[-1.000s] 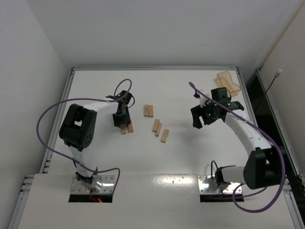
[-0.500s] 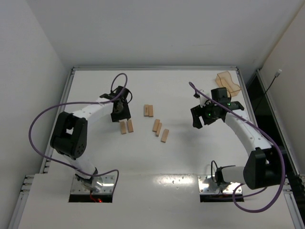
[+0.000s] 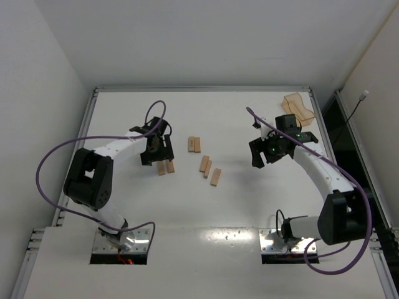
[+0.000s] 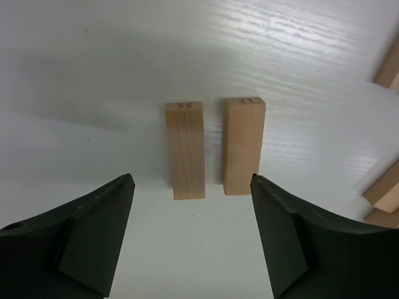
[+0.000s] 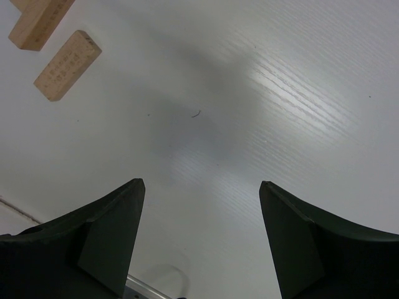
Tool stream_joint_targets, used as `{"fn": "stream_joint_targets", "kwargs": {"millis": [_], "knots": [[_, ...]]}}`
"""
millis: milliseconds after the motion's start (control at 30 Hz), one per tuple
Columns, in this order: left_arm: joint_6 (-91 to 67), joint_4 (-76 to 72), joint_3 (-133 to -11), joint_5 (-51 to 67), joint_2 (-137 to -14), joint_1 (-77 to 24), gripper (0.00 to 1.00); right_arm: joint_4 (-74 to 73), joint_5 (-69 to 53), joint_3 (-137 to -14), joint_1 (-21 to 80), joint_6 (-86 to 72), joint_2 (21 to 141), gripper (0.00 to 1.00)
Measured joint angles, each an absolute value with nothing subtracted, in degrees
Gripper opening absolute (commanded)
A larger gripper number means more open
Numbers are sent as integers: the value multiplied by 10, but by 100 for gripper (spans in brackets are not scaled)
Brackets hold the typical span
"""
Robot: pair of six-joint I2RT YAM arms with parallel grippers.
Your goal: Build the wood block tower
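Observation:
The pair of wood blocks sits nearer one finger of my left gripper, so next I should lower it and shift it toward the middle blocks until its fingers straddle both wood blocks.
Seven light tan wood blocks lie flat on the white table (image 3: 124,205), none stacked, so no tower stands. One pair of blocks (image 3: 166,166) lies side by side just beyond my left gripper (image 3: 154,157), which is open and empty. The left wrist view shows this pair (image 4: 185,149) ahead of the open left gripper (image 4: 191,187). A second pair (image 3: 195,144) and three loose blocks (image 3: 209,169) lie in the middle. My right gripper (image 3: 257,156) is open and empty, above bare table right of the blocks. In the right wrist view it (image 5: 201,184) has two blocks (image 5: 67,65) at the top left.
A translucent orange-tan plastic tray (image 3: 298,107) sits at the far right corner. A raised rim (image 3: 199,89) runs along the table's far edge. Purple cables loop from both arms. More block ends (image 4: 383,193) show at the left wrist view's right edge.
My left gripper has risen from the near pair of blocks, which stay on the table, and the left arm's elbow has swung left. The right arm has not moved.

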State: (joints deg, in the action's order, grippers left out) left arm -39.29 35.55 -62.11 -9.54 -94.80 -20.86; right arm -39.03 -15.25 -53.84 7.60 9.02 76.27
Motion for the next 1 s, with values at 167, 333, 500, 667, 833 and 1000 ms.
{"fn": "stream_joint_targets", "kwargs": {"millis": [167, 333, 500, 667, 833, 1000], "knots": [[-393, 355, -611, -75, -952, -209, 74, -390, -152, -538, 76, 90, 763, 71], [-392, 351, -611, -51, -967, -209, 77, -390, -152, -538, 76, 90, 763, 71], [-390, 349, -611, -36, -981, -209, 77, -390, -152, -538, 76, 90, 763, 71], [-390, 342, -613, -25, -1001, -209, 77, -390, -152, -538, 76, 90, 763, 71], [-387, 341, -619, -22, -1020, -208, 77, -390, -153, -538, 76, 90, 765, 71], [-382, 339, -636, -23, -1033, -208, 77, -390, -153, -538, 76, 90, 772, 71]]}}
